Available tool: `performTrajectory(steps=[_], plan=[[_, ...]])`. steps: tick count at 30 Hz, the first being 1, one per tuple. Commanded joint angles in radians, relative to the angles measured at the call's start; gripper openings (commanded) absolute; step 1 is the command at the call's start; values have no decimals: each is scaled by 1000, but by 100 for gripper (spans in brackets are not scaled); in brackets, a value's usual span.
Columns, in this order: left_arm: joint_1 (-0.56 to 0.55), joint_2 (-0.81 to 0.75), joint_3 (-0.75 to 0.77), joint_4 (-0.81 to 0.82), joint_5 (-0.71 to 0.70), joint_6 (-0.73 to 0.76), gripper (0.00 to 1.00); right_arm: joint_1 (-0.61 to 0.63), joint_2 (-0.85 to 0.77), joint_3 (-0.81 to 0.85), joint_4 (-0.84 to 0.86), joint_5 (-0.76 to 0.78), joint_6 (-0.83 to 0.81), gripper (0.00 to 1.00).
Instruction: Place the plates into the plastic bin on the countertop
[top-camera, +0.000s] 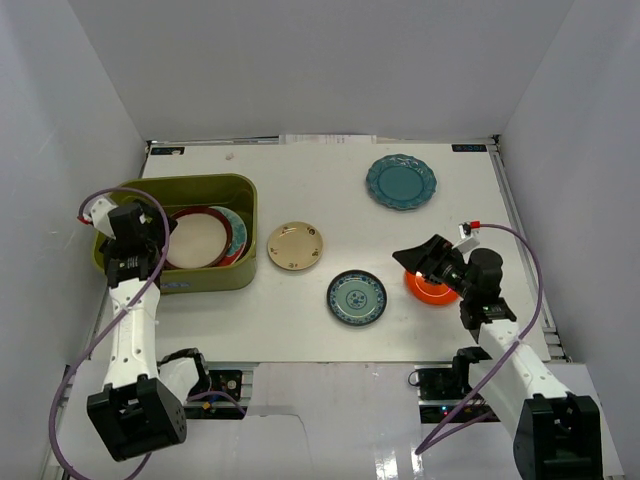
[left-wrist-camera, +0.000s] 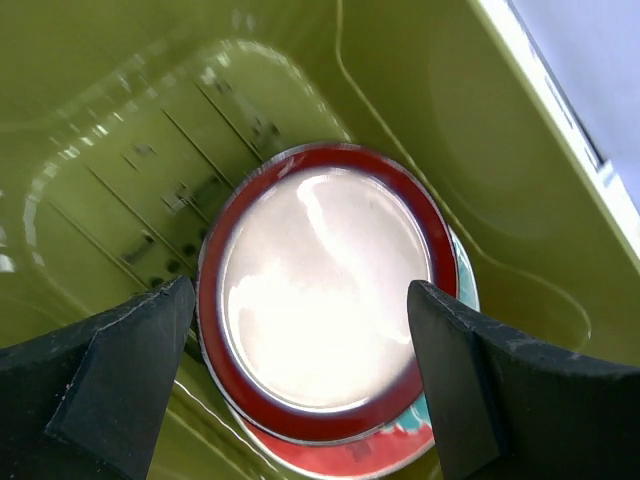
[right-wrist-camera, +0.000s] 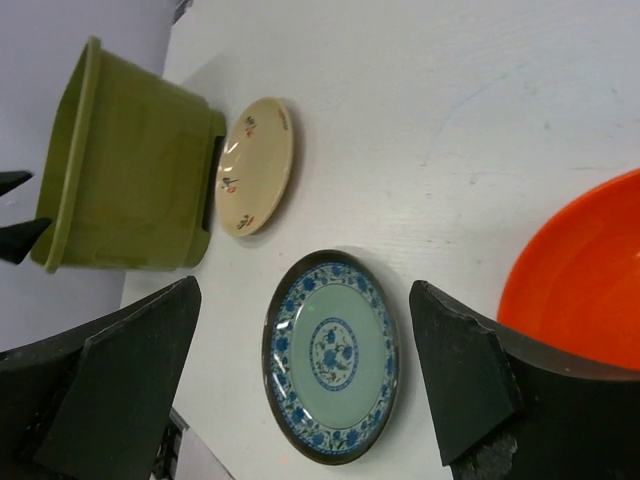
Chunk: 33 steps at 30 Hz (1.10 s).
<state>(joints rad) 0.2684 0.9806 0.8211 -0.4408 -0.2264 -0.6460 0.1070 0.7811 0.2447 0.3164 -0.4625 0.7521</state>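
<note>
The robot's right gripper will next move outward and down onto the scalloped teal plate's near rim (top-camera: 426, 199), since the bare countertop beside that rim leaves room for its open fingers.
The olive-green plastic bin (top-camera: 212, 279) stands at the left of the white countertop (top-camera: 300, 190). In it the maroon-rimmed cream plate (top-camera: 197, 238) lies on the red floral plate (top-camera: 238, 243); any plate below them is hidden. My left gripper (top-camera: 158, 232) hangs open and empty over the bin; in its wrist view (left-wrist-camera: 300, 390) the maroon-rimmed plate (left-wrist-camera: 325, 290) lies below the jaws. The small beige plate (top-camera: 295, 246), blue-patterned plate (top-camera: 356, 297), scalloped teal plate (top-camera: 400, 181) and orange plate (top-camera: 432, 290) lie on the countertop. My right gripper (top-camera: 417, 262) is open above the orange plate's left edge.
White walls close in the countertop on three sides. In the right wrist view the blue-patterned plate (right-wrist-camera: 332, 355) lies between the open fingers, the orange plate (right-wrist-camera: 590, 290) at the right, the beige plate (right-wrist-camera: 255, 165) and the bin (right-wrist-camera: 130, 170) beyond.
</note>
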Motion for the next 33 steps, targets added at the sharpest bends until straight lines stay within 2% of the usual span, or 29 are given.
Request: performTrajectory(steps=[1,3,5,9,10,11,13,16,20,23,28,33], plan=[[-6,-62,-11,-6,-126,51,98,5,55,25,53,131,12,91],[-12,-79,-23,-9,-133,42,98,5,76,33,76,177,18,90],[-12,-115,-36,5,-64,37,98,5,119,42,101,252,33,90],[-44,-184,-42,101,212,26,98,-7,263,108,125,366,39,91],[-69,-189,-22,112,343,20,98,-12,295,143,134,396,46,91],[-86,-188,-8,123,396,20,98,-27,328,166,142,403,52,91],[-133,-172,24,142,513,40,98,-47,440,215,176,389,62,91],[-303,-148,58,169,620,71,98,-79,579,326,194,410,76,86],[-408,-125,3,273,789,71,98,-116,794,477,196,427,95,81],[-498,-114,-36,326,831,86,98,-139,930,539,217,420,130,76],[-627,-88,-83,398,786,108,98,-139,1147,717,239,351,208,69],[-675,-46,-100,463,754,114,98,-138,1311,786,306,320,351,59]])
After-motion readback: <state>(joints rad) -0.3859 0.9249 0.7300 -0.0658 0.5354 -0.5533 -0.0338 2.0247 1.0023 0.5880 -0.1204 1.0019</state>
